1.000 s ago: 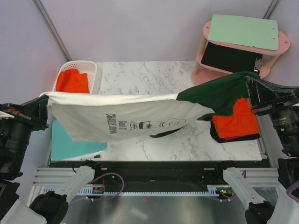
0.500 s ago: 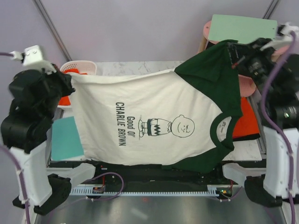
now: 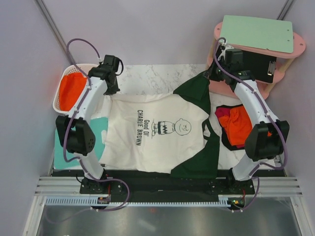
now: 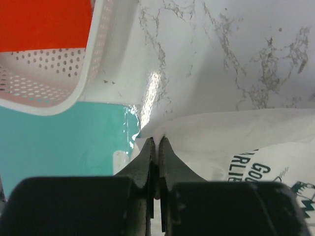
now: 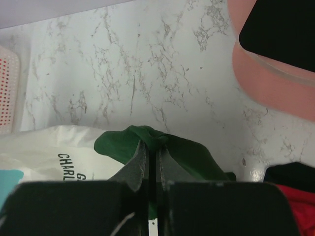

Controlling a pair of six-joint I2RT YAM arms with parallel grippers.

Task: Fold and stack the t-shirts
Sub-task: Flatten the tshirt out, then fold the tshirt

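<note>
The cream cloth (image 3: 112, 114) beside the teal mat is farther back. My left gripper should next move back toward the base, over that cloth, and let go of the shirt's corner.
One t-shirt (image 3: 162, 142) lies spread on the marble table (image 3: 157, 78), cream-white with dark green sleeves and a cartoon print with dark lettering. Its near edge hangs at the table's front. My left gripper (image 3: 112, 91) (image 4: 156, 140) is shut on the shirt's far left cream corner (image 4: 206, 142), low over the table. On the far right, my right gripper (image 3: 206, 76) (image 5: 156, 145) is shut on a bunched fold of the green sleeve (image 5: 147, 140). Another t-shirt, orange (image 3: 239, 125), lies on dark cloth at the right.
A white perforated basket (image 3: 91, 69) (image 4: 98, 59) holding orange cloth stands at the far left. A teal mat (image 3: 61, 147) (image 4: 59, 142) lies at the left edge. A pink two-tier shelf (image 3: 256, 81) (image 5: 275, 93) with a green board and a black board stands at the far right.
Both arms swung from the near sides out to the far side of the table. The shirt, first stretched in the air between them, now lies laid out flat on the table.
</note>
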